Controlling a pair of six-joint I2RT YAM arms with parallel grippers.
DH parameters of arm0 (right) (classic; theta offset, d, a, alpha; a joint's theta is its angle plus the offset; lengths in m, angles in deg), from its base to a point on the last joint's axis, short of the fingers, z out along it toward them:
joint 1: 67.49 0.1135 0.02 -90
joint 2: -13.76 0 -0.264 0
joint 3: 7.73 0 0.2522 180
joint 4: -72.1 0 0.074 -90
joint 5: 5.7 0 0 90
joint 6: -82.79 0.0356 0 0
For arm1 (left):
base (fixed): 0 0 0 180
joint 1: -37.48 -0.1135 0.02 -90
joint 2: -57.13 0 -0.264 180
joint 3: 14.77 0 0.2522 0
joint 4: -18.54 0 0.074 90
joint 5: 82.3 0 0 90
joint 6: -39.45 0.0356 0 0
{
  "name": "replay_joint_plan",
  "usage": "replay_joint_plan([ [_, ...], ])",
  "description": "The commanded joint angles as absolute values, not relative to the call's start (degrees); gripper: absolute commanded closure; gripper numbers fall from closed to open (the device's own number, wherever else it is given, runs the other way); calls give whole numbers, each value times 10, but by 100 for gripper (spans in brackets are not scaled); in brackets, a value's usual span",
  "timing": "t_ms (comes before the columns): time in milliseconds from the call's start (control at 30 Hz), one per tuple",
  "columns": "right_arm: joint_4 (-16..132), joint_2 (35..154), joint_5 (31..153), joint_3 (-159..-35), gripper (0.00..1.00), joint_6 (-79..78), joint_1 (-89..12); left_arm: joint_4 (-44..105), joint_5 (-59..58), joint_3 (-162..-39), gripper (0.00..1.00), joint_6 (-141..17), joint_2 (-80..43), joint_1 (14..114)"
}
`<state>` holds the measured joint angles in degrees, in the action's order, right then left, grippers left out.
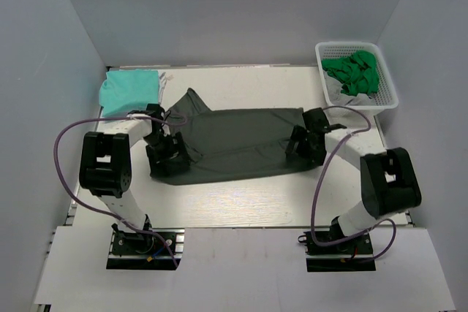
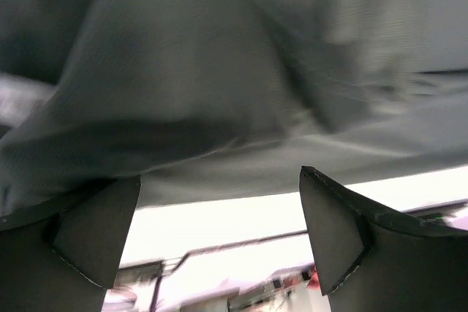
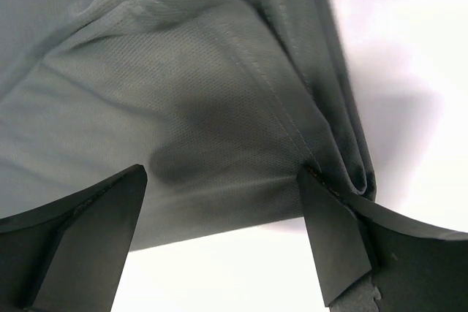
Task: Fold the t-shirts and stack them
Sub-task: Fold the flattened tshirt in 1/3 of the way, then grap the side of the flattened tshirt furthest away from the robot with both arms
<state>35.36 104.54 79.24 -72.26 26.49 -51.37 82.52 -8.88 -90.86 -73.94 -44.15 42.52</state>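
Note:
My left gripper lifts off the t-shirt's near hem next, moves outward and lowers onto its pointed far corner, which juts past the rest of the t-shirt's far edge.
A dark grey-green t-shirt [image 1: 241, 140] lies stretched left to right across the middle of the table. My left gripper [image 1: 162, 147] sits low at its left end, my right gripper [image 1: 303, 144] at its right end. In the left wrist view the cloth [image 2: 183, 71] fills the top and its hem runs just past my open left gripper [image 2: 220, 174]. In the right wrist view the hemmed edge [image 3: 183, 85] lies between the wide-apart fingers of my right gripper [image 3: 221, 172], with a bunched fold by the right fingertip [image 3: 325, 224]. A folded mint-teal t-shirt [image 1: 128, 89] rests at the back left.
A white mesh basket [image 1: 387, 85] at the back right corner holds a bright green t-shirt [image 1: 355, 71] and a pale grey one [image 1: 344, 94]. Grey walls close in the table [image 1: 234, 199] on three sides. Purple cables loop beside each arm.

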Motion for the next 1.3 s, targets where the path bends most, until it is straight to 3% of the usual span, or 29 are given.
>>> replay_joint_plan([
  [0, 258, 1014, 826, -669, 10, 294, -497, 901, -22, -880, 0, -737, -388, 424],
  [100, 231, 970, 828, -676, 10, 279, -486, 947, 2, -919, 0, -731, -363, 424],
  [233, 236, 938, 835, -729, 10, 215, -479, 961, 9, -1063, 0, -718, -380, 424],
  [400, 210, 1009, 776, -894, 10, 169, -484, 926, 9, -1221, 0, -708, -468, 434],
  [700, 317, 1108, 679, -1000, 10, 183, -498, 845, -6, -1579, 0, -670, -733, 445],
  [833, 293, 1164, 680, -1092, 10, 185, -507, 772, -37, -1644, 0, -664, -803, 456],
  [1100, 293, 1190, 721, -1110, 10, 235, -529, 638, -58, -1629, 0, -645, -851, 467],
  [1267, 279, 1191, 702, -1101, 10, 212, -542, 650, 44, -1623, 0, -608, -880, 499],
])
